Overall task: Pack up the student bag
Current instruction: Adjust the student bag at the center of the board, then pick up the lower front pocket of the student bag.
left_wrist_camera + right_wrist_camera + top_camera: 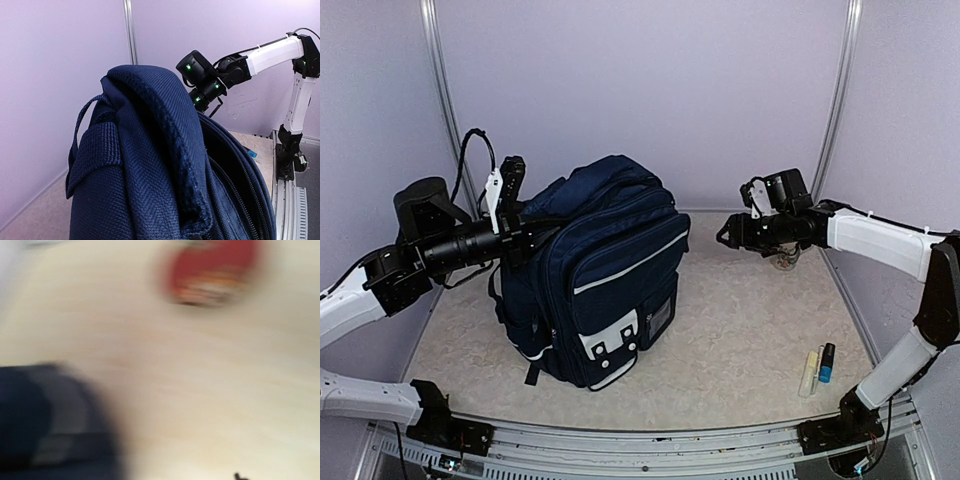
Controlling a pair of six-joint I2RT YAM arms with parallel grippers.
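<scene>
My right gripper next needs to move back and down, to the right in the top view, onto the tube, because the pale tube (809, 373) is still outside the open bag (605, 275).
The student bag (605, 275) is a navy blue backpack with white trim that stands upright at the left-centre of the table. My left gripper (527, 240) is pressed against the bag's upper back edge and appears shut on a fold of its fabric (165, 150). That fabric fills the left wrist view and hides the fingers. The main zip (240, 185) gapes open. My right gripper (724, 237) hangs in the air to the right of the bag, apart from it. The right wrist view is blurred and shows no fingers. A dark corner of the bag (45, 420) shows there.
A small roundish item (785, 262) lies on the table under the right arm. It shows as a red blur in the right wrist view (212, 275). A pale tube (809, 373) and a dark marker with a blue end (827, 363) lie at the front right.
</scene>
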